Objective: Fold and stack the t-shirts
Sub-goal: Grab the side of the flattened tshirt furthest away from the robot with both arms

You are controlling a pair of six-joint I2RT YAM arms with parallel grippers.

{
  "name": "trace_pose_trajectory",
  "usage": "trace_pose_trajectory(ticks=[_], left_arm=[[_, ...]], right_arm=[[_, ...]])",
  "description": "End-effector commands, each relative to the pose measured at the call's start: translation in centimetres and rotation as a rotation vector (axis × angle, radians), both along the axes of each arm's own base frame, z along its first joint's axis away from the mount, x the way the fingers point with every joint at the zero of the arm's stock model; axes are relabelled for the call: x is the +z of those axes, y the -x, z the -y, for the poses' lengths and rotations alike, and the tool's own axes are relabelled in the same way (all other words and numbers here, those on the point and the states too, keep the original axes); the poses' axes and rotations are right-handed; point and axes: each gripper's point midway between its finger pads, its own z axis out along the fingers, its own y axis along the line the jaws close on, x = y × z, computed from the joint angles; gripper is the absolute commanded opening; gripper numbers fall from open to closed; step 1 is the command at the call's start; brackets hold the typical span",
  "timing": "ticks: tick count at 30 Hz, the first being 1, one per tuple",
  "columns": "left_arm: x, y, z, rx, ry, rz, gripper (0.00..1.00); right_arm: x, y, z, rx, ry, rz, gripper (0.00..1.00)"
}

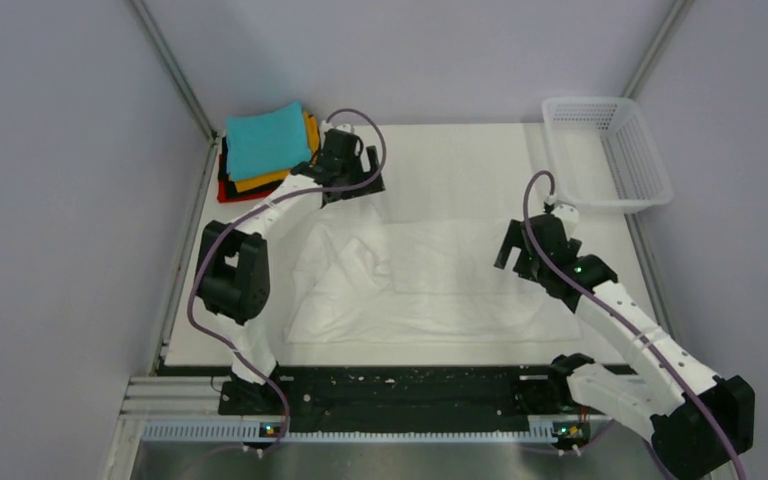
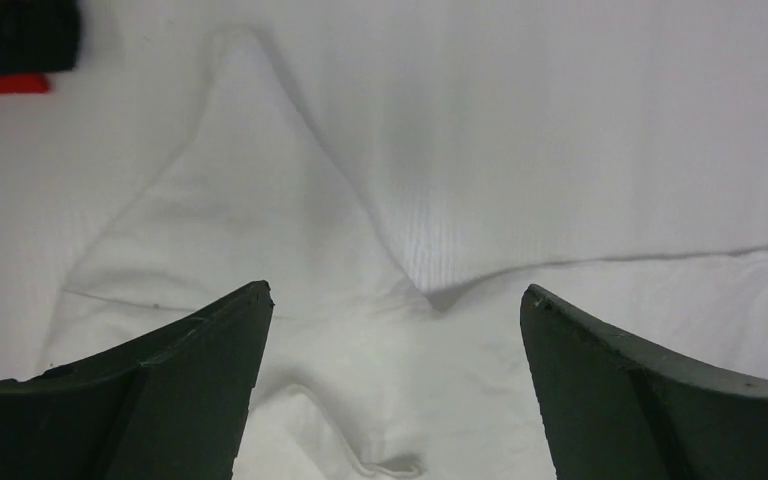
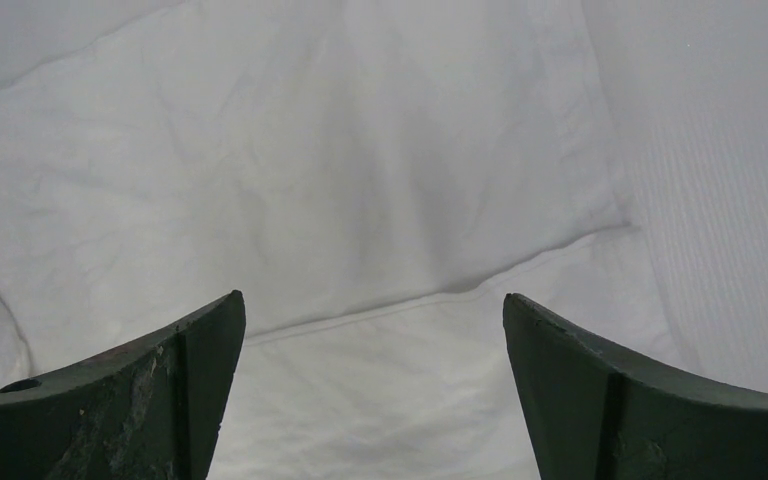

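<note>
The white fold narrows to a small tuft outward of my open fingers, so my left gripper will next move outward and down onto its pointed tip [image 2: 235, 45].
A thin white t-shirt [image 1: 430, 285] lies spread and rumpled on the white table, bunched at its left side. A stack of folded shirts [image 1: 265, 150] sits at the back left: teal on top, then orange, black and red. My left gripper [image 1: 352, 180] is open above the white shirt's far left corner, beside the stack; its view shows a pointed fold of white cloth [image 2: 260, 200] below the jaws. My right gripper [image 1: 520, 255] is open above the shirt's right part; a hem seam [image 3: 380, 310] runs between its jaws.
A white plastic mesh basket [image 1: 610, 150] stands at the back right. Grey walls close in both sides. The black rail [image 1: 390, 395] with the arm bases runs along the near edge. A corner of the black and red shirts [image 2: 15, 50] shows in the left wrist view.
</note>
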Motion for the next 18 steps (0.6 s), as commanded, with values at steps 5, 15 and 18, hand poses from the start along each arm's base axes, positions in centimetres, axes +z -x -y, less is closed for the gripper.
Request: trace_pose_trajectory(ticks=[5,15,18], left_arm=[[2.1,-9.2,-5.6,0.104,-0.153,0.095,0.99],[-3.5,-13.0,-6.4,0.075,-0.265,-0.013,0.87],[-4.5,-12.1,-6.7,0.073,-0.277,-0.054,0.85]], right_arm=[[2.9,-3.8,2.0,-0.078,0.018,0.076,0.99],[1.6,-5.2,2.3,-0.091,0.036,0.025,0.99],[1.0,-5.3,2.6,-0.098,0.046,0.011,0.99]])
